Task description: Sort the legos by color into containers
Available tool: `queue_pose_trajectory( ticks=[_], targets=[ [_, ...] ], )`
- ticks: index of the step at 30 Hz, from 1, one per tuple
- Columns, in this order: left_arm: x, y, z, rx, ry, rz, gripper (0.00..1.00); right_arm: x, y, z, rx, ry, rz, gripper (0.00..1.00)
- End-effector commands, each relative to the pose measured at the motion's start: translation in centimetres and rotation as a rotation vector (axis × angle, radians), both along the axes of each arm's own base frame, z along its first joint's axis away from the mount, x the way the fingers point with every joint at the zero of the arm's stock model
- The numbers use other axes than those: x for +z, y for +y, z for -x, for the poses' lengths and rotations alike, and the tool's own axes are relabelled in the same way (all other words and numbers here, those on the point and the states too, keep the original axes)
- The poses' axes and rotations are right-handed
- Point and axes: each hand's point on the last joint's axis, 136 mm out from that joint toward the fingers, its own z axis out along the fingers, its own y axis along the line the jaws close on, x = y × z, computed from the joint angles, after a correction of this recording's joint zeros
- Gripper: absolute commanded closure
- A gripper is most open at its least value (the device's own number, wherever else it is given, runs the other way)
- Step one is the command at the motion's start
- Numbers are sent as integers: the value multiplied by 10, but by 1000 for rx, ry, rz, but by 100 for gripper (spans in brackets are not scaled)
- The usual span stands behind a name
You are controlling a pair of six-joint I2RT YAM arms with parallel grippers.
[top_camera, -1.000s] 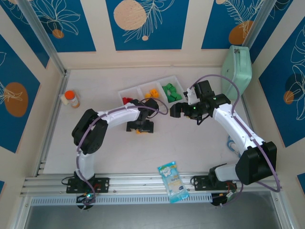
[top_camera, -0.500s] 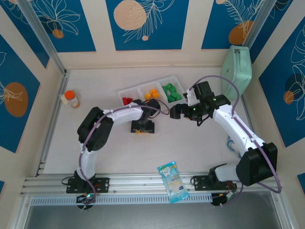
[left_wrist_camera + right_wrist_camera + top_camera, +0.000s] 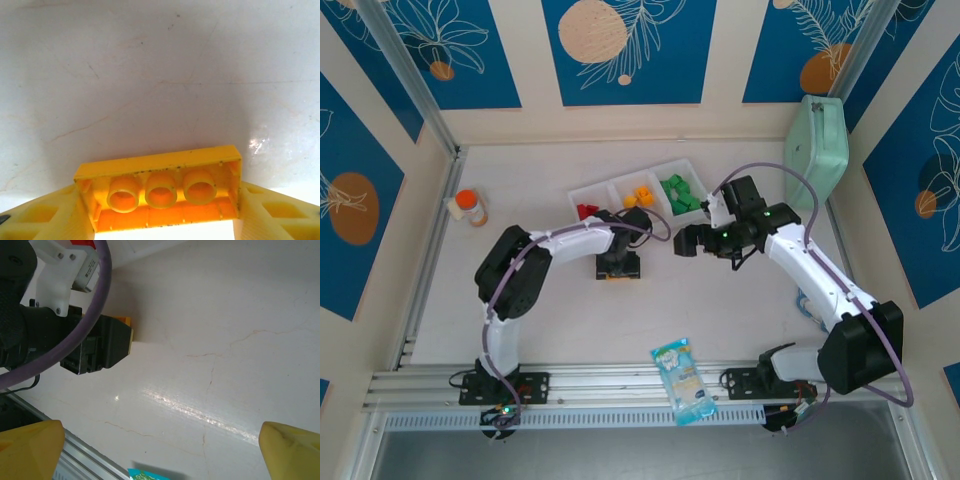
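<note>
The yellow lego (image 3: 160, 170) goes up and outward in my left gripper next. Then it comes free over the middle section of the tray, since that section has yellow-orange legos.
A yellow lego (image 3: 160, 170) lies hollow side towards the camera on the white table, between my left gripper's (image 3: 160, 212) yellow fingers (image 3: 50, 215), which press on both of its ends. From above, that left gripper (image 3: 618, 268) is just in front of the white three-compartment tray (image 3: 620, 182). The tray holds red legos (image 3: 588, 210) on the left, yellow-orange ones (image 3: 638, 195) in the middle and green ones (image 3: 680, 192) on the right. My right gripper (image 3: 685, 240) hovers open and empty to the right of the left one; its wide-apart fingertips (image 3: 30, 445) frame bare table.
An orange-capped bottle (image 3: 470, 207) stands at the far left. A mint-green case (image 3: 820, 150) leans at the back right. A blue-and-white snack packet (image 3: 685, 380) lies across the near aluminium rail (image 3: 570, 385). The left arm's black wrist (image 3: 95, 347) is close to the right gripper.
My left gripper's fingers have closed in on the yellow lego, shifting slightly on the table. The right gripper has drifted a little left and towards the near edge, still open.
</note>
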Motion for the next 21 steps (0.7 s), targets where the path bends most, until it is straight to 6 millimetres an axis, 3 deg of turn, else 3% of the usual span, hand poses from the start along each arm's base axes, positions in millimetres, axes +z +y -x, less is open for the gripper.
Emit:
queue_pose_trajectory(
  ticks=[1,10,17,21],
  targets=[
    [9,-6,-10,0,-54,65,43,1,1,6,-6,-13,3,0],
    [72,-13,-34,-67,-193,109,50,0,-23,8,-209,-49,21,0],
    [118,-23,-94,-127,-314,124,51,1,-39,17,-283,-74,20,0],
    [130,-27,-131,-132,-346,155,51,-3,-41,26,-282,-52,30,0]
  ],
)
